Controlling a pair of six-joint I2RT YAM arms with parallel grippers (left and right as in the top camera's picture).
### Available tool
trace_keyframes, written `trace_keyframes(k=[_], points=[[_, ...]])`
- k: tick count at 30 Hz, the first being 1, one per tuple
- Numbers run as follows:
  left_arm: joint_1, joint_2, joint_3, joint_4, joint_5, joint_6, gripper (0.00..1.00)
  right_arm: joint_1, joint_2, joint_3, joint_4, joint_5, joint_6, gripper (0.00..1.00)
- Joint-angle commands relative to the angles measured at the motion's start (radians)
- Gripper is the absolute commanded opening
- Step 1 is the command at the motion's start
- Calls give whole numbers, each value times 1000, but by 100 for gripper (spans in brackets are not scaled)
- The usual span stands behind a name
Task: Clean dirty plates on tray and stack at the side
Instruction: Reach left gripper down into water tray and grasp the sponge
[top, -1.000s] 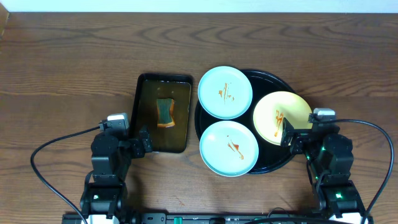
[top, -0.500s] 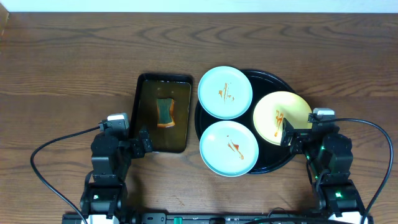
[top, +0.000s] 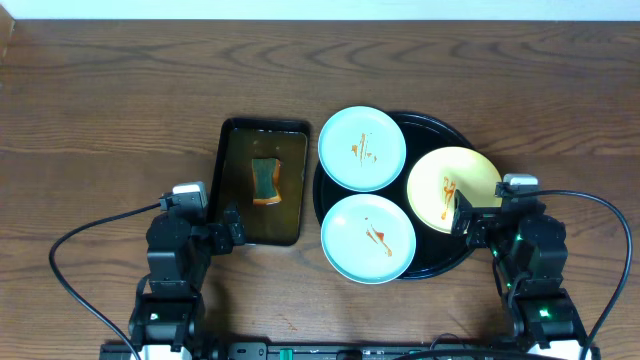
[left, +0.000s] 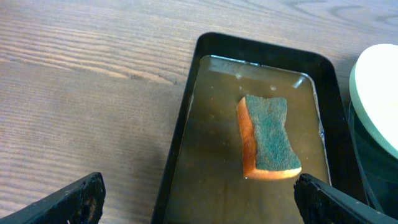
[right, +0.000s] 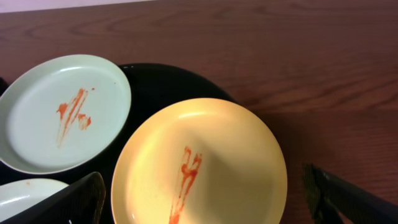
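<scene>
Sauce streaks the plates, and the sponge lies outward in its tray. My left gripper will move outward, then down to close around the sponge's middle (top: 266, 182) (left: 270, 135).
The round black tray (top: 437, 127) holds three sauce-streaked plates: a mint-blue one (top: 362, 148) at the back left, a mint-blue one (top: 368, 238) at the front, and a pale yellow one (top: 452, 187) on the right. The yellow plate (right: 199, 165) and the back mint plate (right: 62, 112) show in the right wrist view. My right gripper (top: 463, 222) is open above the front right edge of the yellow plate, with one finger (right: 202, 208) over the plate and the other beyond its rim. My left gripper (top: 230, 228) is open and empty at the near end of the sponge tray (top: 262, 181).
A rectangular dark tray (left: 205, 56) filled with brownish water holds a green-and-orange sponge (left: 267, 137). Bare wooden table (top: 110, 110) lies to the left and behind. Cables loop out from both arms near the front edge.
</scene>
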Motion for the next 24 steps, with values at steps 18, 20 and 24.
trace_keyframes(k=[18, 20, 24], points=[[5, 349, 443, -327, 2, -8, 98, -22, 259, 311, -322, 12, 16, 99], [5, 412, 514, -396, 2, -8, 98, -32, 313, 367, -393, 12, 15, 99], [5, 510, 622, -523, 13, -9, 98, -47, 404, 478, -502, 13, -2, 99]])
